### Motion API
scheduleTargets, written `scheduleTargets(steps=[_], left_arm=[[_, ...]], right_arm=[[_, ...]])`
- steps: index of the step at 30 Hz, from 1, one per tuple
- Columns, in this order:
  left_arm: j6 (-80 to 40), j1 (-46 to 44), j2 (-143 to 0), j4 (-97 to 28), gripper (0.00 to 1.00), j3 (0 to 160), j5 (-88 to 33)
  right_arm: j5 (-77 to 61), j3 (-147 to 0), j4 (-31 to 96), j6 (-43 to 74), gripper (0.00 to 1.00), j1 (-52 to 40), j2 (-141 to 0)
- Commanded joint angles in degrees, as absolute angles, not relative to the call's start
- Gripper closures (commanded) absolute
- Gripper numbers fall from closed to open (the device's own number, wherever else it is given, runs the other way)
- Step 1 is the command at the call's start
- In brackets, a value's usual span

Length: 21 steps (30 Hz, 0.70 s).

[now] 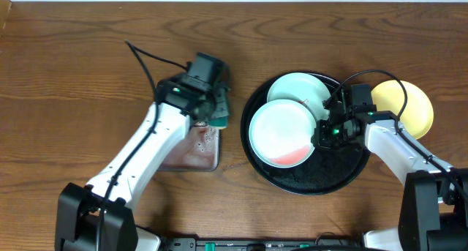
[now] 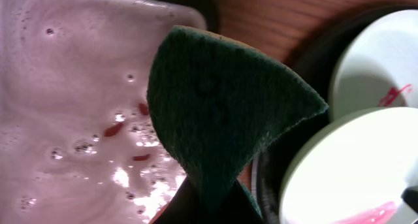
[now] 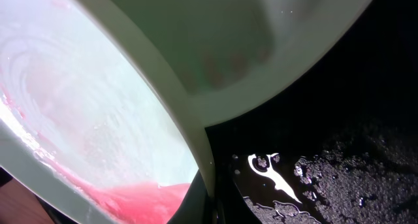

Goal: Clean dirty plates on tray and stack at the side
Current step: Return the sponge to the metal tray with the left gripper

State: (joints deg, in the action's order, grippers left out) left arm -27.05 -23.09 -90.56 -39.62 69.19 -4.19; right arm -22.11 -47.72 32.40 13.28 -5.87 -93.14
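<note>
The yellow plate [image 1: 409,108] is right of my right gripper in the overhead view, so I will lift, tilt the red pool off, cross above that plate, lower and release.
The black tray [image 1: 307,179] holds two mint-white plates. The back plate [image 1: 296,88] has a small red mark. The front plate [image 1: 280,130] is tilted, with red liquid pooled at its near edge. My right gripper [image 1: 322,131] is shut on this plate's right rim; the right wrist view shows the plate [image 3: 98,106], my gripper [image 3: 209,201] and the wet tray [image 3: 339,152]. The yellow plate [image 1: 409,108] lies on the table right of the tray. My left gripper [image 1: 216,112] is shut on a green sponge [image 2: 222,113] above the silver tray's right edge.
The rectangular silver tray [image 1: 191,152] left of the black tray holds pinkish foamy water with red specks [image 2: 59,106]. Bare wooden table [image 1: 73,75] lies to the far left and back. The left arm's cable [image 1: 150,61] loops over the table.
</note>
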Motion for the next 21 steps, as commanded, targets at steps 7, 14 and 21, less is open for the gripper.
scheduleTargets(steps=[7,14,21], left_arm=[[-17.7,-12.8,-90.1,-36.4,0.93,60.6,-12.6],[-17.5,-9.9,-90.2,-33.6,0.92,56.0,-12.4],[-17.6,-9.9,-90.2,-32.4,0.92,55.5,-12.4]], right_arm=[[-12.8,-49.8,36.3,11.1,0.99,-5.7,-85.6],[0.9,-53.3,43.5,11.0,0.99,-6.5,-77.4],[18.6,-58.3,49.8,11.0,0.99,-10.9,-75.6]])
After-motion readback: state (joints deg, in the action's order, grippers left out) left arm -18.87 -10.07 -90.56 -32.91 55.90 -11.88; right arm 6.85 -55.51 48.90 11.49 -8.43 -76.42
